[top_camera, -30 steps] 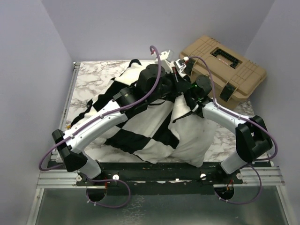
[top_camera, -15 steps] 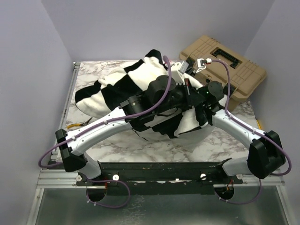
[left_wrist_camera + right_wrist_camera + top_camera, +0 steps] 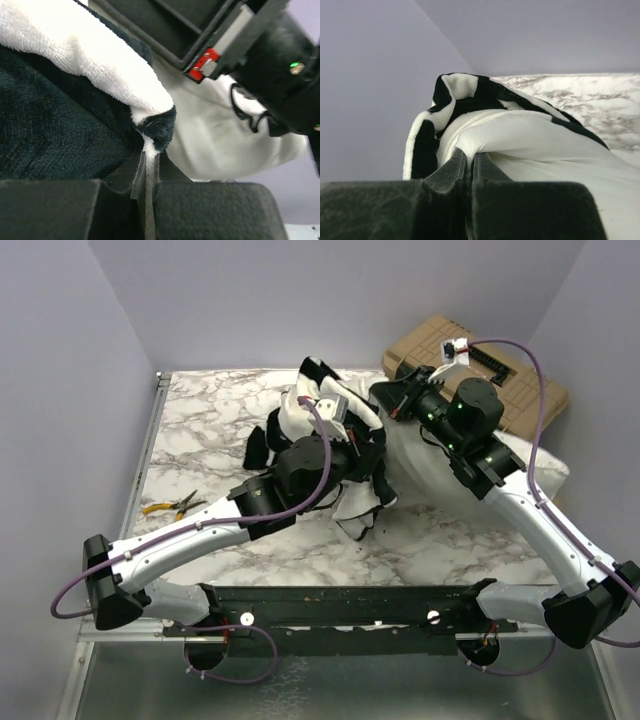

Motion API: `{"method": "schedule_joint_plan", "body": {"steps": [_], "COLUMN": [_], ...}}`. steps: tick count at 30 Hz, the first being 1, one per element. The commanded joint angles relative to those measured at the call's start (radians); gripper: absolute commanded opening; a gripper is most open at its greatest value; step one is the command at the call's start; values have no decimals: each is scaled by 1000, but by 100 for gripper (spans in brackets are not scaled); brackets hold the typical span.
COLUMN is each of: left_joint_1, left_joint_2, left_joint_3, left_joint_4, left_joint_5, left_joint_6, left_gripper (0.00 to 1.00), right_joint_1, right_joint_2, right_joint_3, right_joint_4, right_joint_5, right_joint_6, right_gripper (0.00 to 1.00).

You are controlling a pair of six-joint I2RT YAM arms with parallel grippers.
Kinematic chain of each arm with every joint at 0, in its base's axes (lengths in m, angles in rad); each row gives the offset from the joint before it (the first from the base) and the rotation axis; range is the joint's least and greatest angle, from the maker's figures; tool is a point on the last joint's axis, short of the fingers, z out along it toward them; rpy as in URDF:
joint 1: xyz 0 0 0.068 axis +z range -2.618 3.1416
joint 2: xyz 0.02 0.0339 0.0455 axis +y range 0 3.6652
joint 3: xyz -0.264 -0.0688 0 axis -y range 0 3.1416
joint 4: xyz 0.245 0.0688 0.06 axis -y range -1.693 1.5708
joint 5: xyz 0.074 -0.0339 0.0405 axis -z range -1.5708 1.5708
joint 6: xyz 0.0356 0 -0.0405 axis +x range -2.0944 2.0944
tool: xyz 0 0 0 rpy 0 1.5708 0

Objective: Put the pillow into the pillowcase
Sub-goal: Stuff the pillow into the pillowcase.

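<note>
My right gripper will next pull the still-uncovered pillow back and left in the top view and let go, as the pillowcase's near folds are there.
The black-and-white checked pillowcase (image 3: 345, 455) is bunched up in the middle of the table, around the end of my left arm. My left gripper (image 3: 347, 430) is shut on its plush edge (image 3: 150, 125), which runs down between the jaws (image 3: 150, 160). The plain white pillow (image 3: 435, 475) stretches from the pillowcase toward the right, under my right arm. My right gripper (image 3: 380, 396) is shut on a pinch of smooth white pillow fabric (image 3: 520, 135) (image 3: 471, 160), with checked cloth (image 3: 447, 95) draped just behind it. The two grippers are close together.
A tan toolbox (image 3: 515, 380) stands at the back right, partly behind my right arm. Yellow-handled pliers (image 3: 168, 506) lie on the marble table (image 3: 210, 420) at the left. Grey walls close in the back and both sides.
My right arm has carried the fabric toward the back, my left one toward the front left. The pillowcase, spread wide before, is now bunched at the left gripper. The pillow now trails to the right.
</note>
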Motion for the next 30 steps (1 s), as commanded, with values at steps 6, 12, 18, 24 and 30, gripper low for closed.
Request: {"method": "schedule_joint_plan", "body": {"steps": [6, 12, 18, 24, 30], "left_joint_1": [-10, -10, -10, -9, -5], "left_joint_2": [105, -157, -395, -369, -205], "left_joint_3": [8, -206, -220, -121, -40], "left_joint_4": [128, 77, -242, -551, -673], "left_joint_5": [117, 96, -146, -327, -305], "left_joint_6": [72, -132, -226, -148, -46], "left_gripper": [36, 85, 99, 99, 94], "right_joint_1": [13, 46, 204, 285, 285], "right_joint_2": [-82, -161, -174, -201, -225], "right_joint_3": [15, -210, -423, -379, -180], "right_joint_4": [1, -4, 70, -19, -366], "right_joint_5": [-13, -135, -287, -378, -123], "right_joint_6": [-184, -88, 24, 15, -15], "right_gripper": [0, 0, 15, 72, 89]}}
